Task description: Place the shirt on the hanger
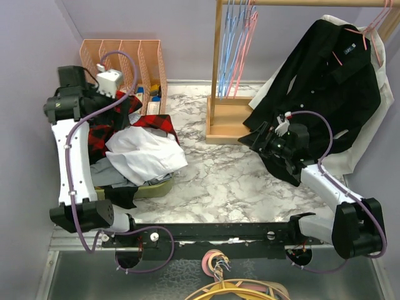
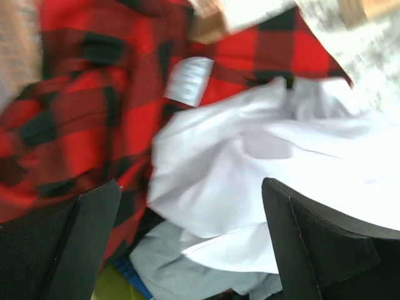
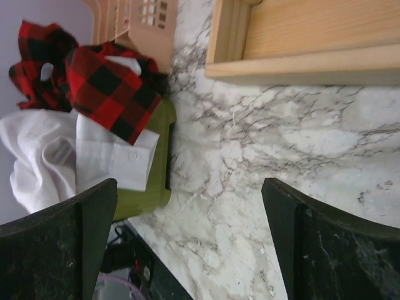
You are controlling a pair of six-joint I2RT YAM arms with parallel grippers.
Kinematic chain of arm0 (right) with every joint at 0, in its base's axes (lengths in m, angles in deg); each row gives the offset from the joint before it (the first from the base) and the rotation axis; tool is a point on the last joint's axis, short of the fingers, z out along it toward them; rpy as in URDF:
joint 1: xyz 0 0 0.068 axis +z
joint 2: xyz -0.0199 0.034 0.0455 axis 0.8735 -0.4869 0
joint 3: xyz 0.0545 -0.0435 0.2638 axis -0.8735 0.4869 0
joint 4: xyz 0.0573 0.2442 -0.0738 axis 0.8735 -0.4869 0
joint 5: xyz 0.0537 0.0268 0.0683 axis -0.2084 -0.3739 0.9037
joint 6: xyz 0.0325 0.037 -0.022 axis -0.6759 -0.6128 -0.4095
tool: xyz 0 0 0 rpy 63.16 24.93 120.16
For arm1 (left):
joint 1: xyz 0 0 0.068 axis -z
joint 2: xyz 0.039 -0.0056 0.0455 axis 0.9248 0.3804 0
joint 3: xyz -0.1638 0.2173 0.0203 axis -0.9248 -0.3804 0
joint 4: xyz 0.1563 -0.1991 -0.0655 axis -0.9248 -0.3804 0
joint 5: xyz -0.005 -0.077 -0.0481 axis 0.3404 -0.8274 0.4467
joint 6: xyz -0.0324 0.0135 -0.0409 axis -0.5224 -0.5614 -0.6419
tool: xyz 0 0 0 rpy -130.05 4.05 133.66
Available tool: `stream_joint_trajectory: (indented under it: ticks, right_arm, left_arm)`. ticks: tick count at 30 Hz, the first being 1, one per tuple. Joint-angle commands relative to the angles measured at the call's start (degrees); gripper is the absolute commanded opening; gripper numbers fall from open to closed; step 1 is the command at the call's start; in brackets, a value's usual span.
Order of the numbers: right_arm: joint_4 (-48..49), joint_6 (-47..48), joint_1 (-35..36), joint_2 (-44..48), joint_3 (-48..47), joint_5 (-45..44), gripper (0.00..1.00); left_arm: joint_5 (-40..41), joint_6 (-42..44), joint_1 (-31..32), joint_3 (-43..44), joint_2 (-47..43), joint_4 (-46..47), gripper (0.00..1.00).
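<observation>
The white shirt's crumpled middle (image 1: 145, 149) is uncovered below my left gripper and to its right in the top view, so I should move down that way onto it.
The white shirt (image 1: 147, 153) lies crumpled on top of a clothes pile at the left. It fills the middle of the left wrist view (image 2: 262, 169), and its cuff shows in the right wrist view (image 3: 106, 159). My left gripper (image 1: 125, 112) hovers over the pile, open and empty (image 2: 190, 250), with the white fabric below between the fingers. A pink hanger (image 1: 248, 44) hangs on the wooden rack among light-blue ones. My right gripper (image 1: 257, 139) is open and empty above bare marble (image 3: 187, 244).
A red-and-black plaid shirt (image 1: 122, 128) and a grey garment (image 2: 169, 262) lie in the pile, on a green tray (image 3: 150, 169). A black shirt (image 1: 325, 81) hangs on another pink hanger (image 1: 374, 25) at the right. The rack's wooden base (image 1: 228, 128) and a pink file organiser (image 1: 125, 53) stand behind.
</observation>
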Motion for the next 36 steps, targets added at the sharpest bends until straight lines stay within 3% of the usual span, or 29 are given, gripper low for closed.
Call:
stream_joint_trajectory:
  ticks: [1, 5, 10, 14, 19, 23, 27, 36]
  right_arm:
    - [21.1, -3.0, -0.3, 2.4, 7.8, 14.0, 1.00]
    - [24.2, -3.4, -0.3, 3.5, 10.3, 14.4, 1.00]
    - [21.0, 0.3, -0.3, 1.6, 7.5, 16.8, 0.99]
    - [15.1, 4.3, -0.3, 4.2, 5.8, 13.8, 0.99]
    - [16.7, 5.2, -0.3, 3.0, 5.1, 16.8, 0.98]
    - [22.5, 6.9, -0.1, 3.8, 3.8, 23.7, 0.96]
    - [19.9, 10.9, 1.4, 4.8, 0.6, 23.5, 0.96]
    - [22.1, 11.2, 5.4, 0.7, 0.1, 23.9, 0.95]
  left_arm:
    - [2.9, 7.2, 8.4, -3.0, 2.6, -10.8, 0.99]
    - [13.0, 6.5, 13.0, -4.6, 3.0, -6.7, 0.99]
    - [4.2, 11.1, 14.2, 0.1, 4.5, -12.6, 0.99]
    - [5.6, 14.3, 15.7, -2.2, 2.4, -12.9, 0.99]
    - [6.2, 14.5, 18.5, -8.2, 0.8, -12.9, 0.99]
    - [1.2, 13.9, 20.1, -6.1, -1.7, -13.0, 0.99]
    - [-2.4, 12.2, 21.3, -4.8, -3.5, -13.4, 0.99]
    - [-4.0, 10.5, 25.9, -15.7, -5.7, -13.4, 0.99]
